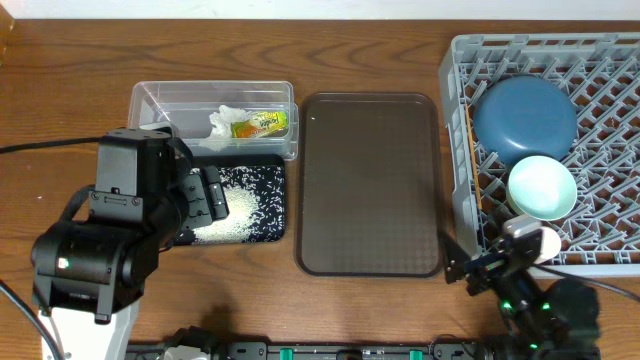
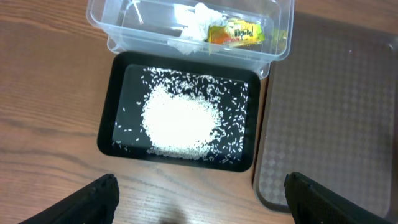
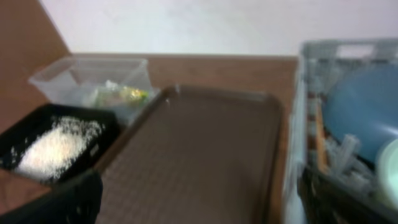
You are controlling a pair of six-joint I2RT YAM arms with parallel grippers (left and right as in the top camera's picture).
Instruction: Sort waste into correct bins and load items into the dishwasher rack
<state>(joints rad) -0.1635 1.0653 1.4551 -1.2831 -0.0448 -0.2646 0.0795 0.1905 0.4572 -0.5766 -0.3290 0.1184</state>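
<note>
The robot's right gripper will swing around to the rim of the mint bowl [image 1: 541, 187] beside empty pegs of the dishwasher rack, since it lies outward and to the gripper's right in the overhead view.
The clear tub [image 1: 160, 100] holds the crumpled tissue [image 1: 226, 120] and the snack wrapper [image 1: 262, 124]; both also show in the left wrist view, tissue [image 2: 194, 22] and wrapper [image 2: 239, 32]. The black tray [image 1: 270, 185] in front of it holds a pile of rice [image 2: 177, 118]. My left gripper [image 1: 208, 195] is open and empty above the black tray [image 2: 109, 130]. The grey rack [image 1: 610, 60] holds the blue bowl [image 1: 524, 117] and a mint bowl [image 1: 541, 187]. A pale rounded thing [image 1: 538, 240] sits by my right arm. My right gripper [image 1: 470, 268] is open and empty at the rack's near-left corner. The pink cup is partly hidden behind my right arm.
The flat brown serving tray [image 1: 370, 180] lies between the bins and the rack and fills the middle of the right wrist view [image 3: 199, 143]. A thin wooden strip [image 1: 471, 150] runs along the rack's left inner side. Bare wooden table lies to the far left and along the back.
</note>
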